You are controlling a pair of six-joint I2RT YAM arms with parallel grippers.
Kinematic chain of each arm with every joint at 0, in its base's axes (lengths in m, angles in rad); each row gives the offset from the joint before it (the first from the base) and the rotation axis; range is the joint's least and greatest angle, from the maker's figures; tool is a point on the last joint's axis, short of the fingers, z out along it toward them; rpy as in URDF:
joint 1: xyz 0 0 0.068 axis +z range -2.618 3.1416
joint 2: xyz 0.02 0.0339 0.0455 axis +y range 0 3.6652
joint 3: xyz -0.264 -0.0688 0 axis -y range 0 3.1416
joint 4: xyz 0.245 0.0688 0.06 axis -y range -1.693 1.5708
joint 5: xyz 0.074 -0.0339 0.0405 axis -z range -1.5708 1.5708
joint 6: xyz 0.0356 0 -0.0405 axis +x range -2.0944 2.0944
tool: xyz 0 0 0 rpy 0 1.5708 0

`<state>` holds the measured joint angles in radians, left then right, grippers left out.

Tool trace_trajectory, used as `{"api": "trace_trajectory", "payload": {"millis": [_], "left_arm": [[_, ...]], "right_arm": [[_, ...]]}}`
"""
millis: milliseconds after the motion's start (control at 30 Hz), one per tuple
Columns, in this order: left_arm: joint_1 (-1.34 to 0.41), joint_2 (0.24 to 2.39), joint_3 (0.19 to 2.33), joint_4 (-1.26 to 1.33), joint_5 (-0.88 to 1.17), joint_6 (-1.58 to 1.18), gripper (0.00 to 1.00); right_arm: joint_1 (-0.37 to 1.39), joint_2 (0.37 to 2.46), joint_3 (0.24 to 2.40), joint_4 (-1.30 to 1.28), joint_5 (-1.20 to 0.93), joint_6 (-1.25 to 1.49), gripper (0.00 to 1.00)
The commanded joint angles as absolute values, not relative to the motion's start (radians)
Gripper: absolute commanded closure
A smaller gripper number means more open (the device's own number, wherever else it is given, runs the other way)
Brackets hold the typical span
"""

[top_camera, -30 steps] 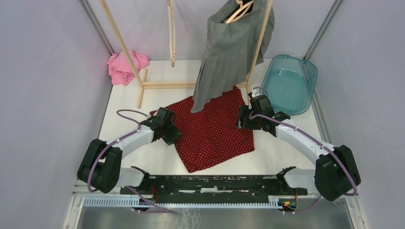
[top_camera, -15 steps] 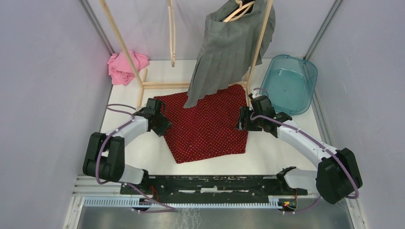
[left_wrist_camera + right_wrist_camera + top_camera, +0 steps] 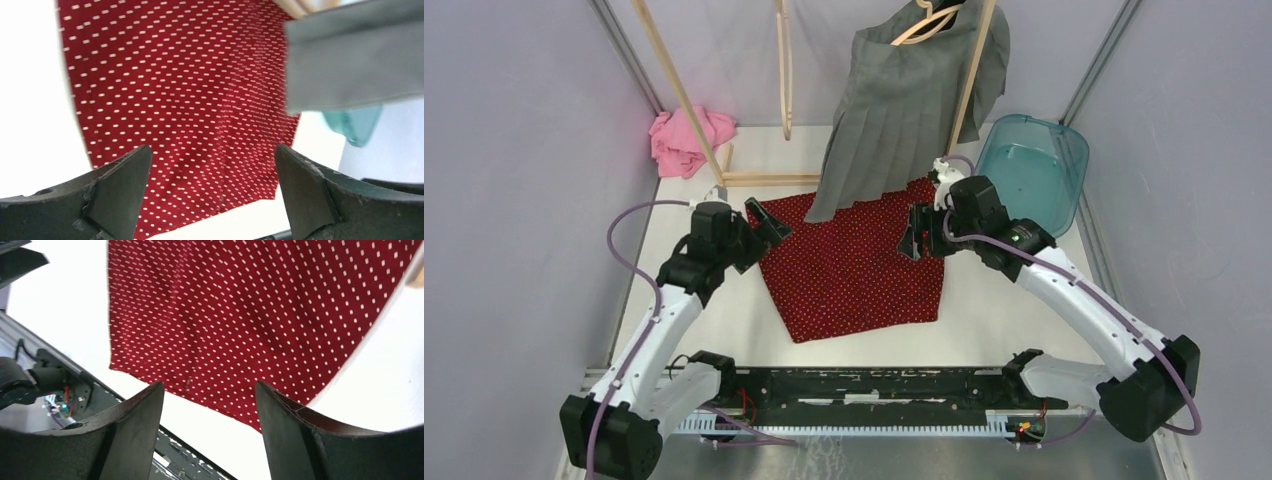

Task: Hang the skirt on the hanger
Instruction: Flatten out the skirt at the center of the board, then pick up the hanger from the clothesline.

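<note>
I need to lift my left gripper's open fingers up and outward to close around the bare hanger's near end, because it hangs above and outward of the gripper.
A red skirt with white dots (image 3: 854, 265) lies spread flat on the white table, its far edge under the hem of a grey pleated skirt (image 3: 904, 110). That grey skirt hangs from a wooden hanger (image 3: 924, 20) on the rack. A second, bare wooden hanger (image 3: 785, 70) hangs to its left. My left gripper (image 3: 766, 224) hovers open above the red skirt's (image 3: 190, 90) left corner. Over the right edge of the red skirt (image 3: 250, 305), my right gripper (image 3: 914, 240) is also open. Nothing sits between the jaws of the left gripper (image 3: 212, 155) or the right gripper (image 3: 210, 390).
The wooden rack's slanted post (image 3: 674, 90) and floor bar (image 3: 769, 179) stand behind the red skirt. A pink cloth (image 3: 686, 140) lies at the back left. A teal plastic tub (image 3: 1034, 175) sits at the back right. Grey walls close in both sides.
My left gripper let go of the red skirt's left corner, opened wide and rose. The right gripper opened wider and lifted. The skirt has been drawn back and left and now lies flat.
</note>
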<state>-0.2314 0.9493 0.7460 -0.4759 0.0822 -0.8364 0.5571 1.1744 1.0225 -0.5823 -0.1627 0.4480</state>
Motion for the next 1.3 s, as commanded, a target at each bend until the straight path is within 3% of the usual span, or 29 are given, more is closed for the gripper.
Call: {"api": "trace_trajectory", "payload": {"millis": [0,467,733,1033,1267], "left_arm": [[-0.233,0.887,0.854,-0.430,0.199,-0.782,0.01],[-0.242,1.102,1.520,-0.511,0.179,-0.611,0.01],[-0.274,1.211,1.728,-0.534,0.166,-0.557,0.02],[-0.516,1.396,1.873,-0.569,-0.258,-0.345,0.05],[-0.586,1.441,1.917,-0.559,-0.522,-0.258,0.07]], "right_arm": [[0.585,1.112,1.113,-0.639,-0.173,0.424,0.28],[0.589,1.043,1.003,-0.624,-0.185,0.451,0.28],[0.589,1.054,0.972,-0.591,-0.212,0.462,0.28],[0.591,1.052,0.961,-0.580,-0.211,0.473,0.29],[0.590,1.034,0.922,-0.567,-0.215,0.480,0.29]]}}
